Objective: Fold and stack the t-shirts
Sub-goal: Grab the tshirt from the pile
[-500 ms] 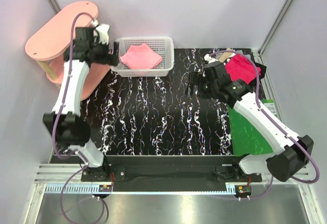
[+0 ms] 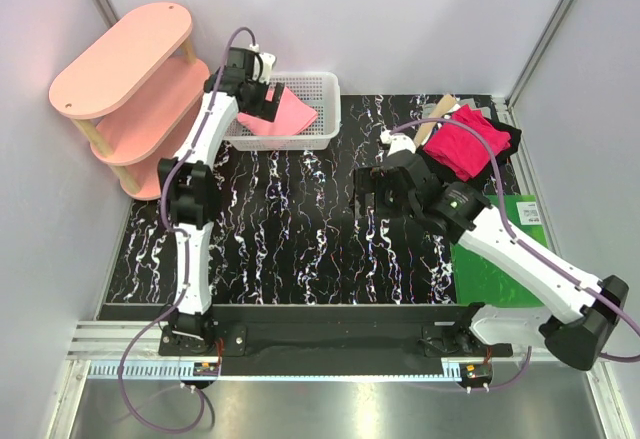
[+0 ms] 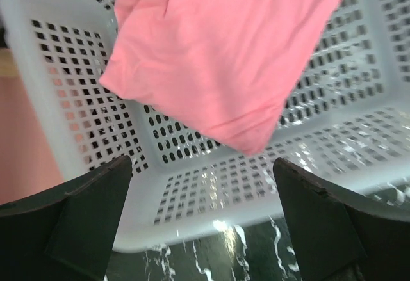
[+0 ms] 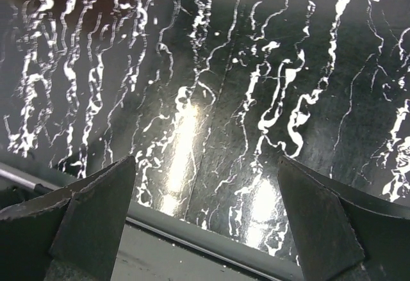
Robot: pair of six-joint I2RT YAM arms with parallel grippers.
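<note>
Next, my left gripper lowers its open fingers inside to straddle the pink t-shirt's near edge (image 2: 257, 129) (image 3: 192, 117), which lies below, clear of the basket's side.
A salmon-pink t-shirt (image 2: 293, 112) lies folded in the white mesh basket (image 2: 327, 109) at the back of the table. My left gripper (image 2: 266, 105) hangs open over the basket's left end. In the left wrist view the pink t-shirt (image 3: 224, 57) lies just beyond my left gripper (image 3: 200, 160), whose jaws stand wide around the basket wall (image 3: 211, 198) with nothing held. The magenta-red t-shirt (image 2: 463, 144) lies bunched at the back right. My right gripper (image 2: 366, 195) is open to its left over bare table. Only black marbled tabletop shows between the jaws of the right gripper (image 4: 206, 159).
A pale-pink oval shelf unit (image 2: 120, 54) stands at the back left. A glossy green mat (image 2: 488, 259) lies at the right under my right arm. Dark cloth (image 2: 506, 139) pokes out beside the magenta shirt. A table edge (image 4: 192, 236) runs below my right fingers.
My left arm has swung right from beside the shelf to over the basket's left end. The right gripper has moved left and nearer, away from the magenta shirt. Both stay open.
</note>
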